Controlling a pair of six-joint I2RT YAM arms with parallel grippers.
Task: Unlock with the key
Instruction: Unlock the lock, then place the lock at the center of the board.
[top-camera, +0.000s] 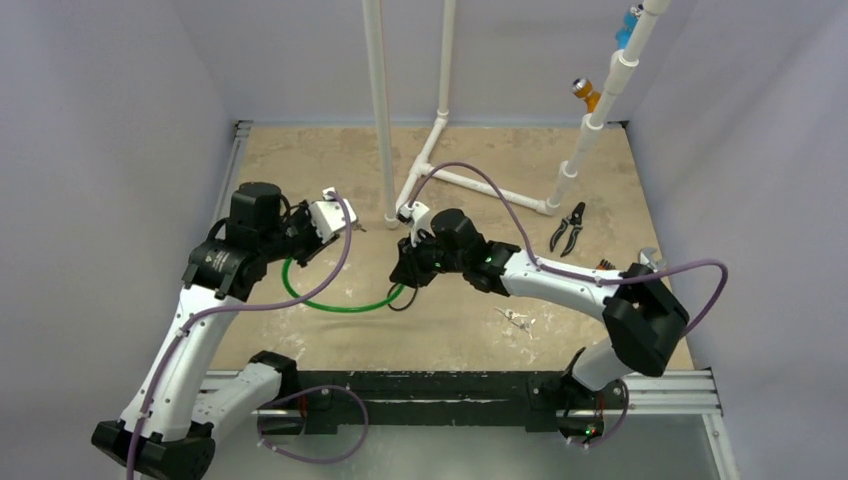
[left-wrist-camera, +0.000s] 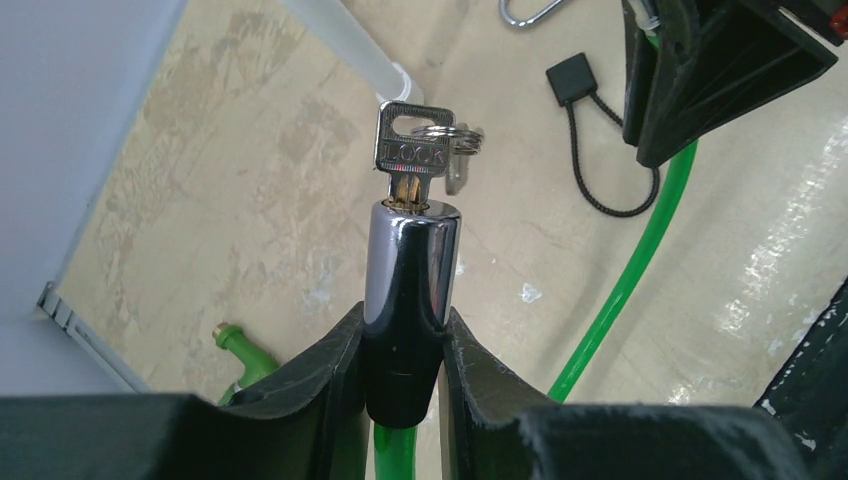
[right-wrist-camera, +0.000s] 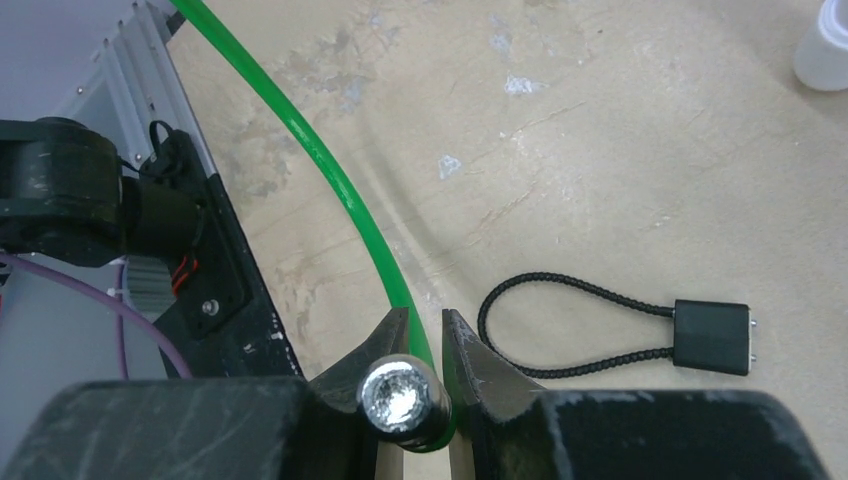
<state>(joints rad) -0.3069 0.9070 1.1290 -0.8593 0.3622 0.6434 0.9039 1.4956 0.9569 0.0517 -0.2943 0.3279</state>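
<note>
I will lower the lock body on its side with my left gripper onto the bare tabletop between the green valve and the white pipe's foot, because that spot is clear.
My left gripper (left-wrist-camera: 403, 318) is shut on the chrome-and-black lock barrel (left-wrist-camera: 410, 270), held upright. A silver key (left-wrist-camera: 410, 150) stamped LOCK sits in the barrel's top, with a ring and a second key (left-wrist-camera: 460, 150) hanging behind it. The green cable (left-wrist-camera: 620, 290) runs from the barrel across the table to my right gripper (right-wrist-camera: 425, 318), which is shut on the cable's metal-tipped end (right-wrist-camera: 403, 395). In the top view the left gripper (top-camera: 335, 225) and right gripper (top-camera: 405, 272) are a short way apart, with the cable loop (top-camera: 330, 303) lying between them.
A small black cord loop with a square tag (right-wrist-camera: 620, 335) lies beside the right gripper. Black pliers (top-camera: 567, 228) lie at the right. A white pipe frame (top-camera: 430, 160) stands at the back. Small silver keys (top-camera: 517, 320) lie near the front.
</note>
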